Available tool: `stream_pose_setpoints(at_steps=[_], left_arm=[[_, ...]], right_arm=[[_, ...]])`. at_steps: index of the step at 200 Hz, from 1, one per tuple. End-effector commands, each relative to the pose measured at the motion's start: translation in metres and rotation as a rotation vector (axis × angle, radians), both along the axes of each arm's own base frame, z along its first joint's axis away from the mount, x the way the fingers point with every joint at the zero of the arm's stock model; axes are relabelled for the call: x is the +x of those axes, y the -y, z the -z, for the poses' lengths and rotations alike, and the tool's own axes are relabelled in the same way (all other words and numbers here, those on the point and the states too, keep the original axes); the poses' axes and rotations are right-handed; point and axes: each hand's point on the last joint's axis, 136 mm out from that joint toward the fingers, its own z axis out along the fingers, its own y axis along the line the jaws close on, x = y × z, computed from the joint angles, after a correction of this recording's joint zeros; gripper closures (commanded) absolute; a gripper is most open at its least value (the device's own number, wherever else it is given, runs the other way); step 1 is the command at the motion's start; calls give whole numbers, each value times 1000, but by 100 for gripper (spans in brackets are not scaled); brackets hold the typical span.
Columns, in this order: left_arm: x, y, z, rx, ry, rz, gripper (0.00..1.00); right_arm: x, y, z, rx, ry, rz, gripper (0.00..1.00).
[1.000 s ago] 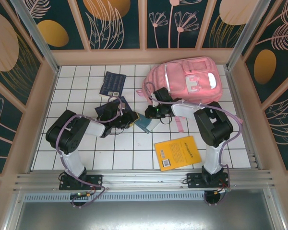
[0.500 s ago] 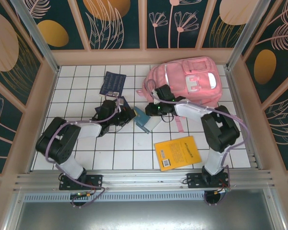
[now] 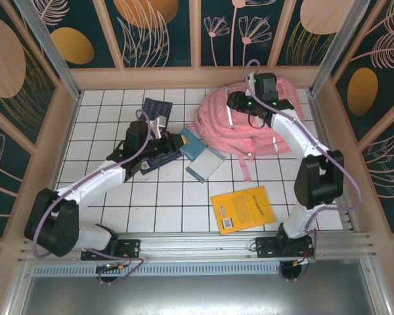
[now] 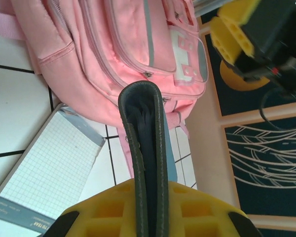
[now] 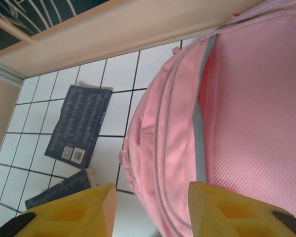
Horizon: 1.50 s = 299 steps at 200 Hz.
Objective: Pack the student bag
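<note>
The bag's trim stands apart from the mesh, so my right gripper will next go down onto the bag's grey-trimmed upper edge (image 3: 229, 113) (image 5: 200, 158) with its open fingers on either side of the trim.
The student bag (image 3: 218, 125) is a big pink backpack lying at the back right of the tiled table; it also shows in the left wrist view (image 4: 113, 49) and the right wrist view (image 5: 256, 98). My left gripper (image 3: 178, 142) is shut on a flat blue case (image 3: 192, 141) with dark stitched edges (image 4: 147, 128), held on edge just left of the bag. My right gripper (image 3: 240, 103) hovers over the bag's upper left part. Its yellow fingers (image 5: 84, 212) stand apart, open, with pink fabric, white tiles and a dark booklet below them.
A grid-paper notepad (image 3: 207, 164) lies beside the bag's lower left (image 4: 44, 163). A yellow book (image 3: 243, 209) lies near the front right. One dark booklet (image 3: 154, 113) lies at the back (image 5: 79, 126); another (image 3: 151, 156) sits under my left arm. Wooden walls enclose the table.
My left gripper has closed on the blue case and carried it up toward the bag. My right arm has swung from the table's middle to above the bag, its jaws opening.
</note>
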Motion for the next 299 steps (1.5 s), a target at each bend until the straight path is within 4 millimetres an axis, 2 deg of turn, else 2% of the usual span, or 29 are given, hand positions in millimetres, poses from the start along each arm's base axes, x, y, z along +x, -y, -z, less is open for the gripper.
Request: stream_pose_setpoints(at_steps=[1, 45, 88, 135, 161, 179, 201, 236, 277, 299], left_arm=[[-8, -6, -21, 93, 81, 41, 91], [-16, -3, -33, 96, 138, 105, 90], [-19, -4, -34, 93, 153, 113, 91], [-21, -3, -29, 93, 149, 121, 91], [-21, -4, -26, 95, 146, 120, 92], [-20, -3, -24, 97, 145, 119, 92], [-19, -3, -21, 99, 139, 118, 92], [-18, -3, -16, 103, 131, 115, 92], [-19, -3, -7, 104, 111, 116, 93], [-18, -4, -7, 109, 115, 110, 93]], right_arm=[[9, -2, 22, -10, -86, -27, 57], [41, 6, 39, 11, -130, -3, 57], [55, -9, 63, 65, -191, -61, 59], [54, -25, 77, 118, -224, -110, 68], [50, -30, 84, 120, -239, -126, 79], [48, -35, 81, 127, -231, -144, 86], [47, -44, 77, 135, -224, -169, 88], [48, -48, 87, 131, -256, -170, 87], [51, -41, 102, 111, -288, -140, 79], [50, -40, 108, 101, -303, -137, 80]])
